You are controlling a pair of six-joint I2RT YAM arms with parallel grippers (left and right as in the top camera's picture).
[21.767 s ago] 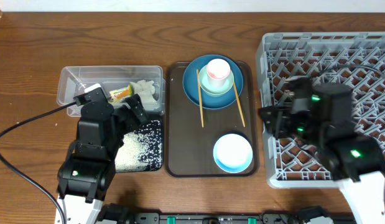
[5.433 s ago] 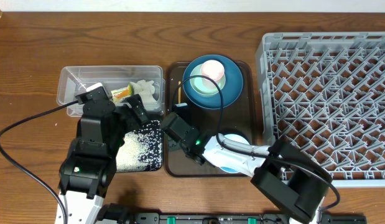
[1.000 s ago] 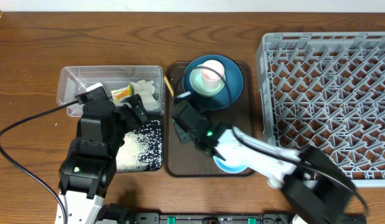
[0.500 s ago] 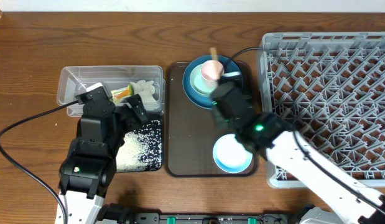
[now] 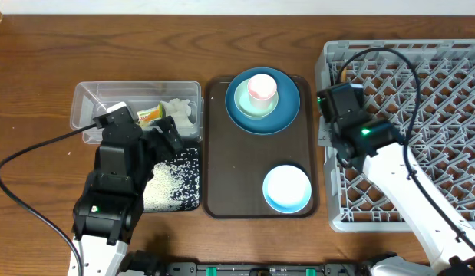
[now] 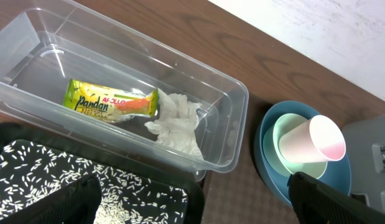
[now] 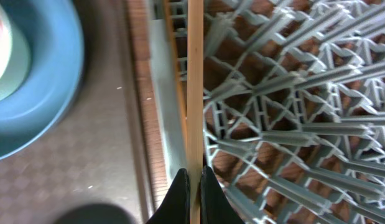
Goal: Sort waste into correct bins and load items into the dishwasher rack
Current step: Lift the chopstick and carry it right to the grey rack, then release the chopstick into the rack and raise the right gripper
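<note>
Next, my right gripper comes down to release the chopstick in the narrow channel inside the rack's rim [image 7: 184,87], since that channel runs the same way as the chopstick does.
My right gripper [image 7: 193,186] is shut on one thin wooden chopstick [image 7: 195,74], which shows as an upright strip over the left edge of the grey dishwasher rack [image 5: 421,92], with the other already in the rack behind it. In the overhead view it [image 5: 341,103] is at the rack's left rim. The dark blue plate [image 5: 287,115] holds the pale green bowl [image 5: 241,103] with the pink cup [image 5: 262,88] in it. The light blue bowl [image 5: 287,188] sits nearer the front. My left gripper [image 6: 192,208] is open over the black tray [image 5: 192,195] of rice [image 5: 164,184]. The tissue [image 6: 176,121] and wrapper [image 6: 111,102] lie in the clear tub [image 5: 87,103].
The brown serving tray [image 5: 229,176] sits between the bins and the rack and carries the plate stack and the light blue bowl. The rack's upright pegs [image 7: 292,118] stand close to the right of the chopsticks. Cables trail from both arms.
My right arm has swung from over the brown tray to the rack's left edge, carrying one chopstick. The left arm has not moved.
</note>
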